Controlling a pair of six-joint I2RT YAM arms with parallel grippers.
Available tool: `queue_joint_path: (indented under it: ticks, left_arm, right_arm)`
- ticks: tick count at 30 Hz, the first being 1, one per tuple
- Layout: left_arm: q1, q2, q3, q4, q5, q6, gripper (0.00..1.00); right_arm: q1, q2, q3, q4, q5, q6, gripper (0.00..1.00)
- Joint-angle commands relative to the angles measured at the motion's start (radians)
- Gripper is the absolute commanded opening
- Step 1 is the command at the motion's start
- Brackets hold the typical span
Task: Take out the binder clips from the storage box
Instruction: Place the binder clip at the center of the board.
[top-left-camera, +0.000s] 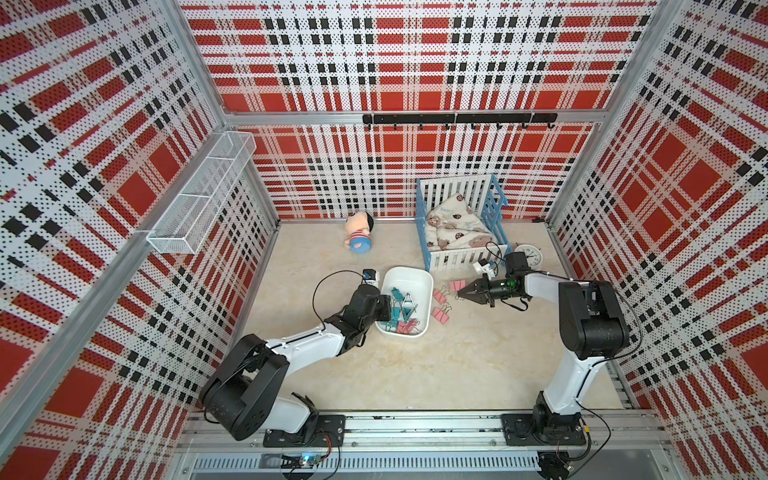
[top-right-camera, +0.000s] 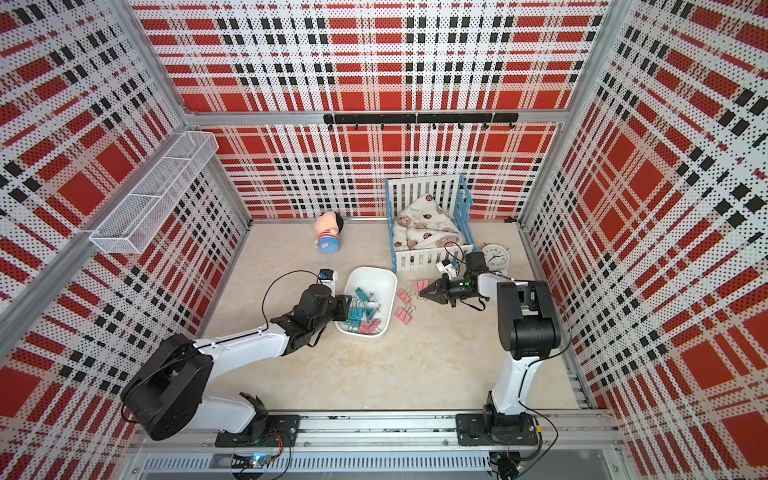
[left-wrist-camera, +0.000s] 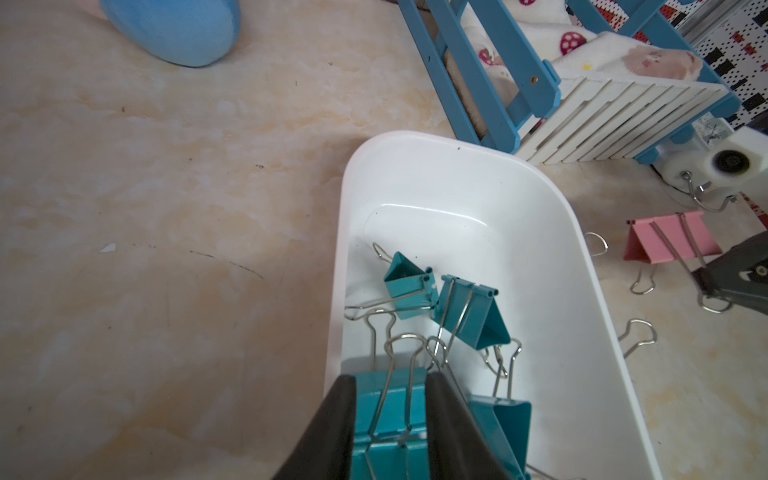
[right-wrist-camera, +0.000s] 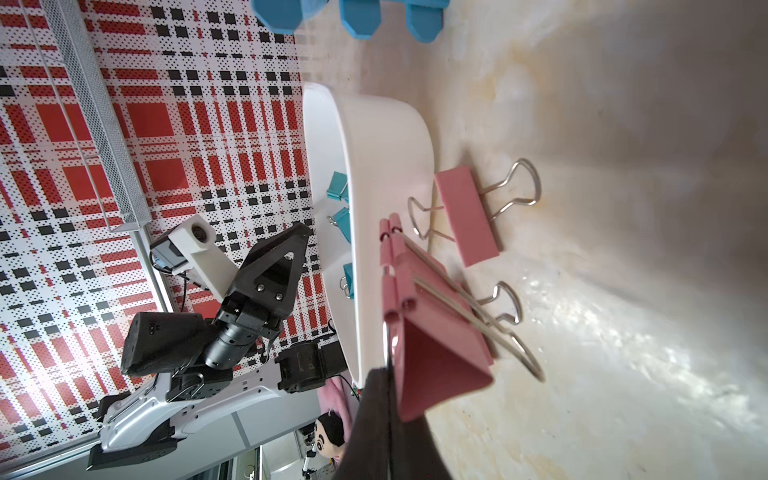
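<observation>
The right gripper moves down toward the bare tabletop beside the pink clips next to release the wire handle, since the held clip still hangs above the tabletop.
The white storage box (top-left-camera: 415, 272) (top-right-camera: 374, 272) sits mid-table and holds several teal binder clips (top-left-camera: 397, 297) and pink ones (top-left-camera: 405, 326). My left gripper (top-left-camera: 385, 308) (left-wrist-camera: 390, 382) reaches into the box from its left side, shut on a teal binder clip (left-wrist-camera: 368, 399). Other teal clips (left-wrist-camera: 409, 286) lie just ahead of it. Right of the box, pink binder clips (top-left-camera: 440, 313) lie on the table. My right gripper (top-left-camera: 459, 296) (right-wrist-camera: 388, 374) is shut on the wire handle of a pink clip (right-wrist-camera: 436, 345) close to the box's right wall (right-wrist-camera: 386, 137).
A white-and-blue toy crib (top-left-camera: 461, 224) with a blanket stands behind the box. A doll (top-left-camera: 359, 237) lies at the back, and a white alarm clock (top-left-camera: 530, 253) is behind the right arm. A wire-mesh basket (top-left-camera: 199, 195) hangs on the left wall.
</observation>
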Motion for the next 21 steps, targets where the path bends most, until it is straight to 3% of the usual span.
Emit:
queue_joint_path:
  ticks: [1,21]
  left_arm:
    - [0.001,-0.026,-0.015,0.016,-0.013,0.014,0.35]
    - [0.006,-0.02,-0.013,0.026,-0.014,0.015,0.35]
  right_arm:
    - [-0.008,0.036,0.032,-0.015,-0.01,-0.023,0.06]
    - [-0.033,0.109,0.077,-0.046,0.006,-0.035,0.1]
